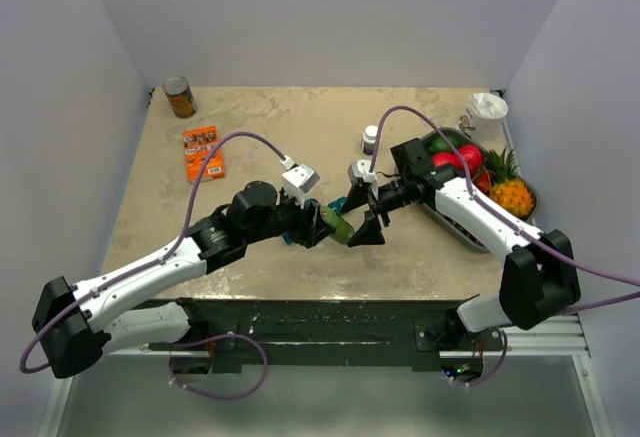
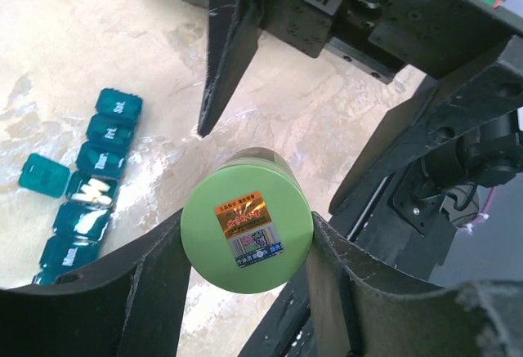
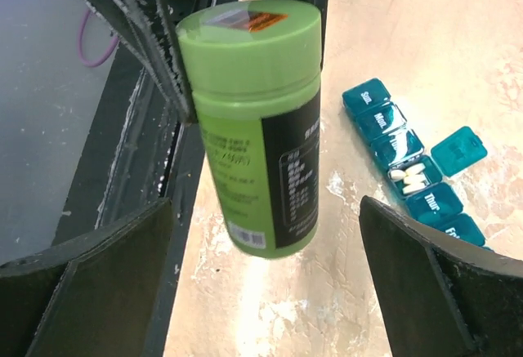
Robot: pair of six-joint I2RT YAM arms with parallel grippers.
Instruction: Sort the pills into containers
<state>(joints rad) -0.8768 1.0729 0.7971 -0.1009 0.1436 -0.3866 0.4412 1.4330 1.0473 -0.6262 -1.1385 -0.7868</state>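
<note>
The tabletop near the orange packet is bare, so next I should move my left gripper to the left in the top view and down to release the bottle there.
A green pill bottle (image 1: 339, 226) hangs tilted above the table. My left gripper (image 1: 322, 225) is shut on its green cap (image 2: 246, 231). My right gripper (image 1: 363, 219) is open; in the right wrist view (image 3: 265, 206) the bottle's lower end (image 3: 261, 185) sits between its fingers without touching them. The teal pill organiser (image 2: 90, 185) lies on the table below. It also shows in the right wrist view (image 3: 409, 169). One compartment is open, its lid (image 2: 45, 175) flipped out, with white pills (image 2: 91, 195) inside. In the top view the organiser is mostly hidden under my left gripper.
A tin can (image 1: 180, 97) and an orange packet (image 1: 203, 150) lie at the back left. A small bottle with a white cap (image 1: 370, 138) stands behind my right gripper. A grey fruit tray (image 1: 458, 232) and a white jug (image 1: 487, 115) are at the right.
</note>
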